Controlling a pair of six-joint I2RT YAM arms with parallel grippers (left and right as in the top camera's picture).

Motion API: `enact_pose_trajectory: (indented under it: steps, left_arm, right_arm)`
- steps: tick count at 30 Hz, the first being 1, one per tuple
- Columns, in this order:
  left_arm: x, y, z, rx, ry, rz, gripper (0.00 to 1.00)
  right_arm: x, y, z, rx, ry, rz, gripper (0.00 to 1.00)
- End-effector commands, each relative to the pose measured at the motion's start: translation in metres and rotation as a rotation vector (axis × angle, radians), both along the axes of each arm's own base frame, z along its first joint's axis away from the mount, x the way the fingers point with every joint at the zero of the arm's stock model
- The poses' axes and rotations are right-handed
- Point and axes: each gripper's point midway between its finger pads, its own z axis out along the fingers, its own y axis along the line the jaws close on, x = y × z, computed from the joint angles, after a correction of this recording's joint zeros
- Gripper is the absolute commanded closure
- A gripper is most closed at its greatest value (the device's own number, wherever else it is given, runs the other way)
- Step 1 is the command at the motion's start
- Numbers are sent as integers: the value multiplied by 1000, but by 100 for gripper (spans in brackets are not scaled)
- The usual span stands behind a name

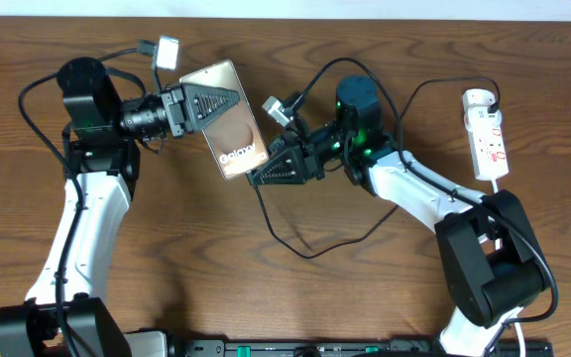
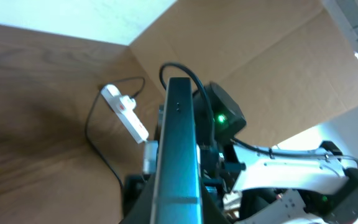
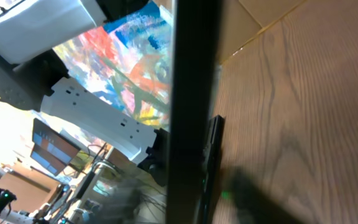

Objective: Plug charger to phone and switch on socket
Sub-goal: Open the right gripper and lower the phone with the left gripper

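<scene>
The left gripper needs to move back and down next and let go of the phone (image 1: 234, 134) on the bare tabletop, since that clear patch is below and nearer the robot's base.
My left gripper (image 1: 206, 104) is shut on the phone (image 1: 234, 134) and holds it tilted above the table, its "Galaxy" face up. In the left wrist view the phone's teal edge (image 2: 179, 149) runs up from between that gripper's (image 2: 179, 208) jaws. My right gripper (image 1: 262, 176) is at the phone's lower end. The right wrist view shows the phone as a dark bar (image 3: 191, 93), with that gripper's (image 3: 191, 200) blurred fingers apart on either side. The black charger cable (image 1: 305, 253) loops from there across the table. Its plug tip is hidden. The white socket (image 1: 488, 134) lies at the far right.
The socket also shows in the left wrist view (image 2: 124, 113), beyond the phone, with a thin black cable (image 2: 98, 149) running past it. The right arm's base (image 1: 489, 263) stands at the front right, the left arm's motor block (image 1: 87, 94) at the back left.
</scene>
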Motion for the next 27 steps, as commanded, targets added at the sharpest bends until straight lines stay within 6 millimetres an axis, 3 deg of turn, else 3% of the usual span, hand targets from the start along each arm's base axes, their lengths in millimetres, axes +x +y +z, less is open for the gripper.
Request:
enact_pose_trajectory:
  steps: [1,8,11,18,27]
  left_arm:
    - [-9,-3,5,0,-41,-47,93]
    - [-2,11,5,3,-41,3,92]
    - [9,26,-6,4,37,83,93]
    - [22,64,-67,87,280,294,93]
    - [-11,97,-159,447,550,461,93]
  right_arm:
    - [3,-2,9,12,-20,2,1]
    - [3,-3,9,11,-19,1,1]
    - [5,-5,9,4,-4,-7,1]
    - [25,-21,9,-22,52,-71,1]
    - [46,-42,9,-26,66,-139,1]
